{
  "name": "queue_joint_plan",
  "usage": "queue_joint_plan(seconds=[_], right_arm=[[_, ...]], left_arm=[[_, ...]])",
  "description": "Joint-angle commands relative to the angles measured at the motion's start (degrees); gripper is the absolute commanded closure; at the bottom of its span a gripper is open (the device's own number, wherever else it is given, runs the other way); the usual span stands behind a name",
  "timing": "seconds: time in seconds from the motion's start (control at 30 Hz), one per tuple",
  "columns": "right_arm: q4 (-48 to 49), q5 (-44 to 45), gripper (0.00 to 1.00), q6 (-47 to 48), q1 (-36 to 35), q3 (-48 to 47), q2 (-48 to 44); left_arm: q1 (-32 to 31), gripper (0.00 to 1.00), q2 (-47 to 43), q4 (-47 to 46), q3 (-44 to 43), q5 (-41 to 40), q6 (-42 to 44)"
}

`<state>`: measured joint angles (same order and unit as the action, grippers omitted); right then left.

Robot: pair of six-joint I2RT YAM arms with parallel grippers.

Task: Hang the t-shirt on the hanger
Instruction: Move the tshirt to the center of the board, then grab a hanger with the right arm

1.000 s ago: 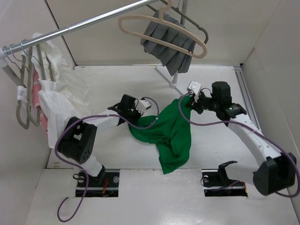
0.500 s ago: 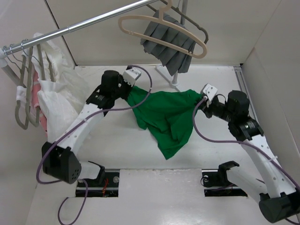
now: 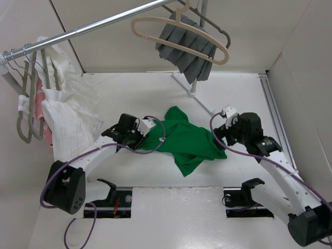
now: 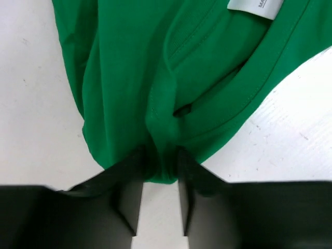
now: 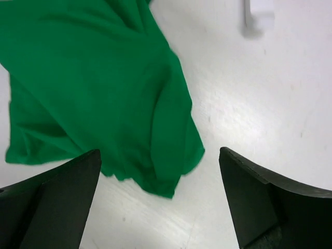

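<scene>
Next, my right gripper rises from beside the shirt and reaches outward to close on the beige hanger's nearer end (image 3: 223, 60), since the hanger hangs bare from the bar.
The green t-shirt (image 3: 189, 139) lies crumpled on the white table between the two arms. Its white neck label (image 4: 254, 5) shows at the top of the left wrist view. My left gripper (image 3: 143, 138) is low at the shirt's left edge. Its jaws are slightly apart, with a bunched fold of the collar edge (image 4: 161, 166) still between the fingertips (image 4: 136, 171). My right gripper (image 3: 222, 134) sits just right of the shirt, wide open and empty, and the shirt's hem (image 5: 171, 176) lies on the table ahead of it. The beige hanger (image 3: 179, 32) hangs bare from the rail at the back.
A metal rail (image 3: 104, 23) crosses the back. A grey pleated cloth (image 3: 187, 52) on a grey hanger hangs behind the beige one, above the rack's foot (image 3: 194, 92). White and pink garments (image 3: 62, 109) hang at the left. Walls enclose the table on three sides.
The shirt, held stretched in the air between both grippers half a second ago, now lies on the table. The right gripper has let go and opened wide; the left jaws have parted.
</scene>
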<state>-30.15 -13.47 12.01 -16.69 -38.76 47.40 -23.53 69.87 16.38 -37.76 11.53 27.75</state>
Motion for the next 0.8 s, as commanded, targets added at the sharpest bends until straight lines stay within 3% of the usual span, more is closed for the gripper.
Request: queue_joint_plan(seconds=[0.0, 0.1, 0.17, 0.43, 0.63, 0.7, 0.77], right_arm=[[8.1, 0.9, 0.00, 1.4, -3.3, -6.9, 5.4], [8.9, 0.9, 0.00, 5.1, -7.6, -11.9, 13.8], [10.5, 0.4, 0.00, 5.7, -9.9, -13.5, 18.3], [15.3, -0.9, 0.00, 8.2, -13.1, -16.7, 22.7], [13.4, 2.4, 0.00, 8.7, -13.1, -17.8, 22.7], [12.1, 4.5, 0.00, 9.3, -13.1, -18.5, 23.3], [10.3, 5.0, 0.00, 10.0, -13.1, -20.0, 24.0]], left_arm=[[0.0, 0.69, -1.2, -0.9, -2.6, 0.2, -0.7], [0.0, 0.56, -0.1, -0.9, -5.5, 1.6, -3.5], [-0.6, 0.52, 1.0, -0.9, -8.1, 2.5, -4.1], [-2.2, 0.52, 9.0, 0.0, -10.7, 3.2, -1.9], [-2.2, 0.52, 11.9, -1.5, -10.0, 3.2, -0.5], [-2.2, 0.57, 12.9, -3.9, -10.0, 1.0, -1.0], [-2.2, 0.68, 12.9, -4.5, -10.6, 0.3, -1.8]])
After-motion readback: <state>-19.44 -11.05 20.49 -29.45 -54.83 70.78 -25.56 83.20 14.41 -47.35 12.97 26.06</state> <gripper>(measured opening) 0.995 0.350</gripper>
